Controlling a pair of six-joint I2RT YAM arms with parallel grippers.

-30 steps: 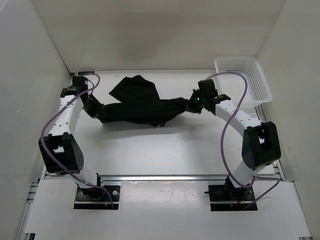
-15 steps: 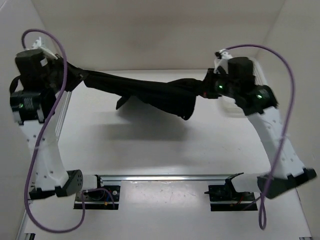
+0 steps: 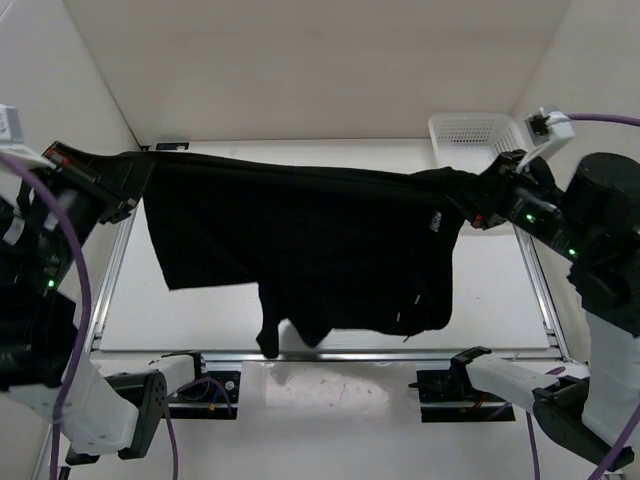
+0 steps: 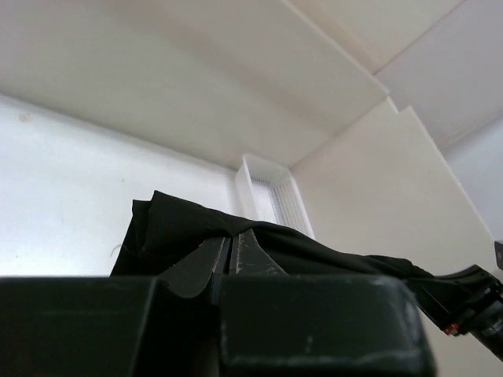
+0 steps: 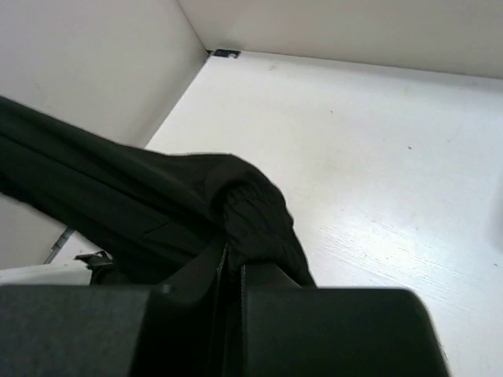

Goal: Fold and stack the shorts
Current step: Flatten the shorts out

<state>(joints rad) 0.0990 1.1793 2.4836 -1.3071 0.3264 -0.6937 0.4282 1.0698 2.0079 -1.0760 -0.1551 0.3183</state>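
Note:
The bare tabletop (image 5: 444, 204) beside the mesh basket is outward below the right gripper, so the robot will next move that gripper down and outward to let go of the waistband (image 5: 251, 216) there.
The black shorts (image 3: 310, 240) hang spread out in the air between my two raised arms, waistband down the right side, one leg stretched to the left, the other dangling toward the near edge, a tiny white tag on the right side. My left gripper (image 3: 128, 178) is shut on the hem of a leg; in the left wrist view the fingers (image 4: 233, 250) pinch the cloth (image 4: 181, 228). My right gripper (image 3: 478, 203) is shut on the right end; in the right wrist view the bunched waistband (image 5: 251, 216) sits between the closed fingers (image 5: 234, 263).
A white plastic mesh basket (image 3: 480, 132) stands at the back right corner, also seen in the left wrist view (image 4: 271, 196). White walls enclose the table (image 3: 300, 340) on three sides. The arm bases and a metal rail run along the near edge.
Both arms have lifted high and pulled apart. The shorts went from a bunched heap on the table to a twisted rope, and now hang open and flat in the air.

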